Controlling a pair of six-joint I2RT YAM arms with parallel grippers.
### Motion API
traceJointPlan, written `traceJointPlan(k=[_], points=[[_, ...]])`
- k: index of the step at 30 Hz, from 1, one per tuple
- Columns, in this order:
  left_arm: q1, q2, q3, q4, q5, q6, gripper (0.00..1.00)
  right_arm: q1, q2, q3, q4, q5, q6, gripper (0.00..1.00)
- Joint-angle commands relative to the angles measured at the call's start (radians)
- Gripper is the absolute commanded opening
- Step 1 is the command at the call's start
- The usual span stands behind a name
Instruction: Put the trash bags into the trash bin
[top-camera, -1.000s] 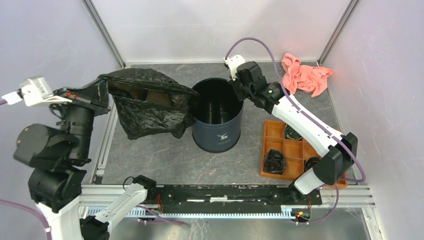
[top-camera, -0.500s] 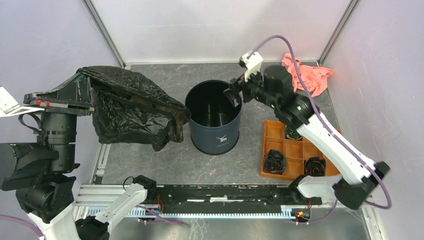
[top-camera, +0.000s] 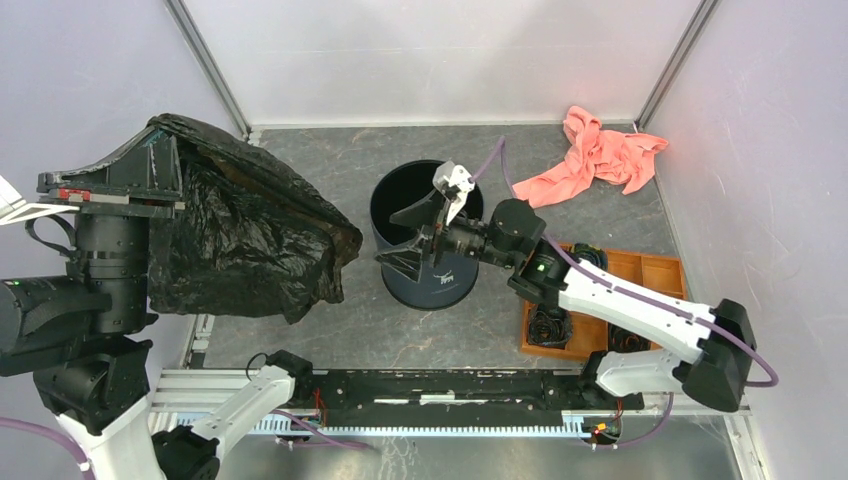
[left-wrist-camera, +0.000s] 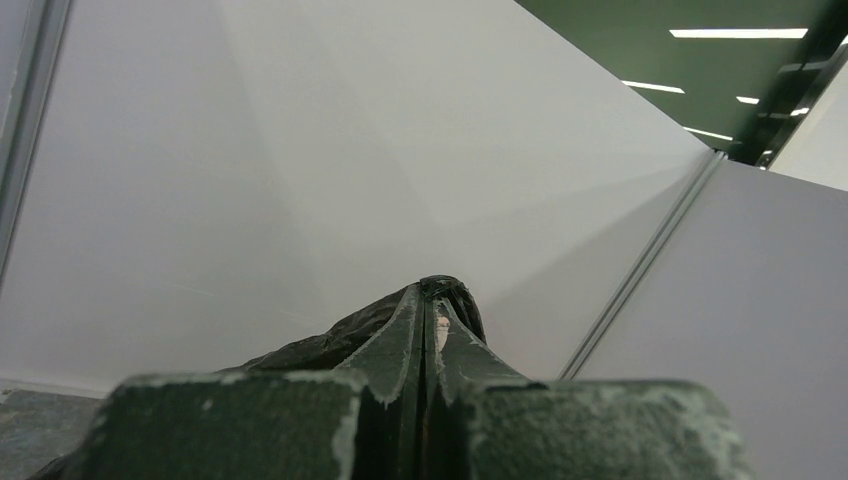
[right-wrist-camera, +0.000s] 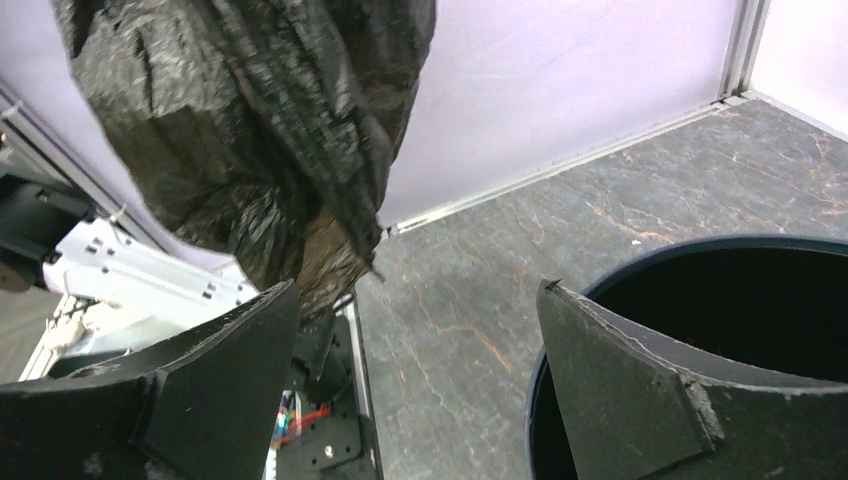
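Observation:
The bag's edge nearest the bin hangs to the left of my right gripper in the top view, so next I will bring the gripper past the bin's rim onto that edge.
The black trash bag hangs at the left, clear of the bin, lifted by its top edge. My left gripper is shut on that edge; in the left wrist view its closed tips pinch black film. The navy trash bin stands upright in the middle, open and dark inside. My right gripper hovers over the bin's left rim, open wide and pointing left at the bag. In the right wrist view nothing lies between the spread jaws, the bag hangs ahead and the bin's rim shows at right.
A salmon-pink cloth lies at the back right. An orange compartment tray with small black rolls sits right of the bin, partly under my right arm. White enclosure walls stand close on three sides; a metal rail runs along the near edge.
My right gripper has opened and swung from the bin's far right rim across to its left side, now facing the bag. My left arm has raised the bag.

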Motion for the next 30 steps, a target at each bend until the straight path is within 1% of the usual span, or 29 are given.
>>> traceJointPlan(k=[1,2,4,7,11,13,15,18,20,24,25,26,28,30], points=[[-0.001,0.011,0.030,0.043,0.022,-0.007,0.02,0.008,0.075,0.023,0.216,0.056,0.101,0.94],[0.001,0.012,0.031,0.042,0.021,-0.007,0.02,0.018,0.095,0.029,0.250,0.034,0.117,0.94],[-0.001,0.014,0.035,0.042,0.021,-0.004,0.02,0.039,0.126,0.037,0.326,-0.043,0.086,0.93],[0.000,0.018,0.040,0.041,0.027,-0.001,0.02,0.055,0.144,0.039,0.367,-0.067,0.027,0.98],[-0.001,0.020,0.035,0.047,0.036,-0.005,0.02,0.073,0.205,0.091,0.416,-0.098,0.053,0.98],[0.000,0.023,0.033,0.052,0.042,-0.009,0.02,0.094,0.220,0.108,0.433,-0.075,0.028,0.98],[0.000,0.025,0.032,0.056,0.051,-0.014,0.02,0.111,0.227,0.117,0.424,0.016,-0.034,0.98],[-0.001,0.026,0.035,0.063,0.060,-0.024,0.02,0.110,0.253,0.154,0.383,0.131,-0.082,0.98],[0.000,0.028,0.039,0.069,0.067,-0.027,0.02,0.111,0.262,0.164,0.401,0.142,-0.083,0.98],[0.000,0.035,0.039,0.084,0.082,-0.038,0.02,0.115,0.285,0.175,0.491,0.150,-0.027,0.98],[-0.001,0.036,0.036,0.089,0.088,-0.042,0.02,0.116,0.290,0.174,0.512,0.153,-0.018,0.97],[-0.001,0.037,0.032,0.094,0.092,-0.047,0.02,0.116,0.291,0.172,0.533,0.162,-0.011,0.93],[0.000,0.038,0.019,0.104,0.098,-0.053,0.02,0.116,0.291,0.163,0.595,0.160,-0.005,0.80],[0.000,0.038,0.007,0.112,0.098,-0.058,0.02,0.116,0.297,0.163,0.668,0.146,-0.020,0.64]])
